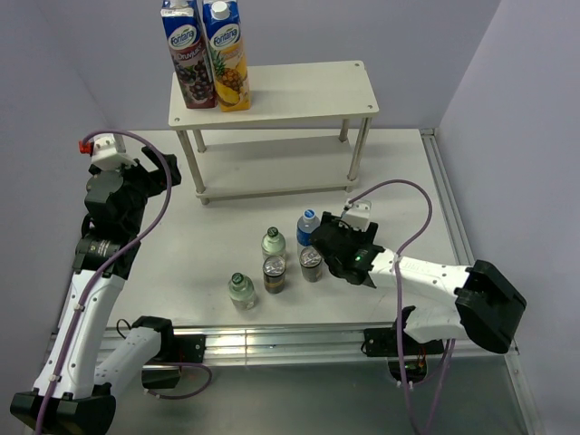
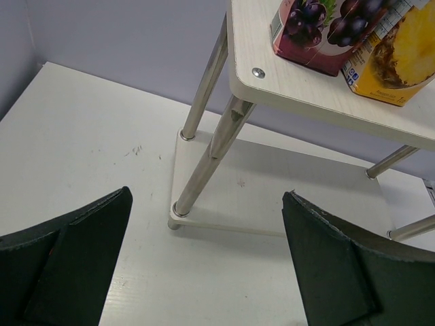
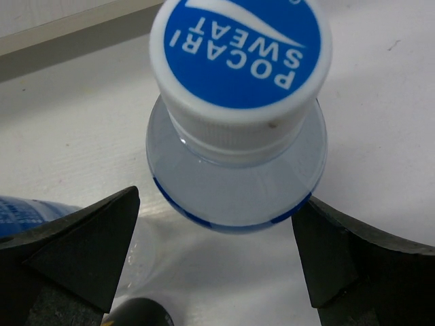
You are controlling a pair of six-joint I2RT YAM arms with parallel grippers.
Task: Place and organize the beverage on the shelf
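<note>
I will next ease my right gripper outward around its clear shoulder (image 3: 238,187) and close, because the blue-capped bottle is still toward the front of my open fingers.
The cream-white shelf (image 1: 299,91) stands at the back; the left wrist view shows its top board (image 2: 299,85) and a bare lower board. On the table in front stand a blue-capped water bottle (image 1: 308,222), two green-capped bottles (image 1: 274,242) (image 1: 241,290) and two dark cans (image 1: 275,272) (image 1: 311,263). My right gripper (image 1: 321,239) is open, its jaws either side of the water bottle (image 3: 238,129) and not pressing it. A blue-labelled thing (image 3: 27,212) shows at the left edge of the right wrist view. My left gripper (image 1: 152,181) is open and empty, facing the shelf's left legs.
Two tall Fontana juice cartons (image 1: 207,54) stand on the left end of the shelf's top board, also in the left wrist view (image 2: 340,34). Walls close in the back and sides. A raised rail (image 1: 449,208) runs along the table's right edge.
</note>
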